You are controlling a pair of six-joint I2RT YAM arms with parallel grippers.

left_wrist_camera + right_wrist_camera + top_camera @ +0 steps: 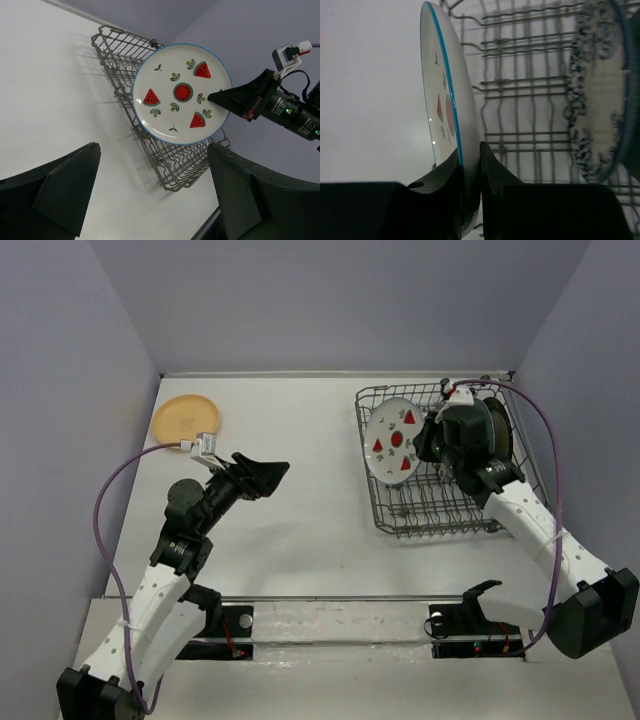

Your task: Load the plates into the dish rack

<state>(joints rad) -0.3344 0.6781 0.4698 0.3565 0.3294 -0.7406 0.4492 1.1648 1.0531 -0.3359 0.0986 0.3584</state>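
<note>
The fruit plate tilts steeper in my right gripper next and comes down into the wires [437, 470] [536, 107] beside the floral plate, since those wires are empty.
A white plate with red fruit marks [393, 442] is held tilted over the left part of the grey wire dish rack [430, 515], its face turned partly up. My right gripper [425, 440] is shut on its rim. The right wrist view shows the fingers [470, 150] pinching the plate's blue-edged rim [445, 100]. A blue-and-white floral plate [597, 100] stands on edge in the rack to the right. My left gripper [268, 478] hangs open over mid-table with nothing in it, facing the fruit plate [181, 93]. An orange-yellow plate [186, 418] lies flat at the far left.
A dark plate [497, 430] stands on edge at the rack's right end, behind my right wrist. The rack's near corner [170, 167] juts toward the left gripper. Purple walls close in the table on three sides.
</note>
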